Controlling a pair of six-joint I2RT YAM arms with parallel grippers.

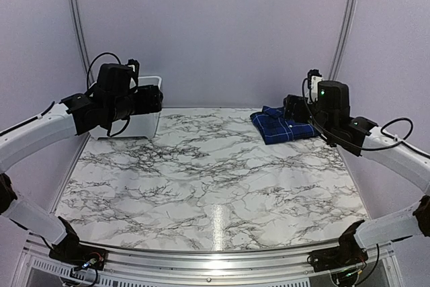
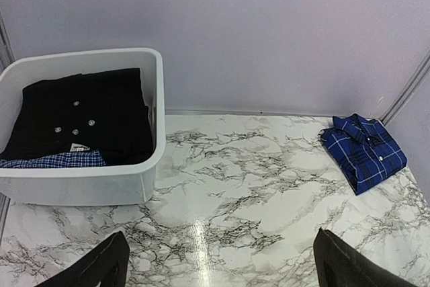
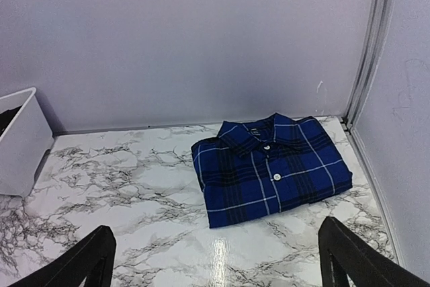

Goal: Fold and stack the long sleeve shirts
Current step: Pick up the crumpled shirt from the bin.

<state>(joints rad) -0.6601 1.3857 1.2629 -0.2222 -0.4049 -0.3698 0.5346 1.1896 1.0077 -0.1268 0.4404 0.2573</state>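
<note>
My left gripper moves outward and down onto the black shirt's buttoned front [image 2: 75,117] next, as it lies in the bin [image 2: 101,179], below and outward of the gripper.
A folded dark blue plaid shirt [image 1: 282,126] lies on the marble table at the far right, also in the right wrist view [image 3: 271,168] and the left wrist view [image 2: 363,151]. A black button-front shirt [image 2: 84,120] lies in the white bin [image 2: 101,179] at the far left, over a small blue checked cloth [image 2: 57,160]. My left gripper [image 2: 218,267] is open and empty, held high next to the bin. My right gripper [image 3: 215,263] is open and empty, raised in front of the plaid shirt.
The white bin [image 1: 138,126] stands at the table's far left corner. Lilac walls close the back and both sides. A metal rail [image 1: 208,260] runs along the near edge between the arm bases.
</note>
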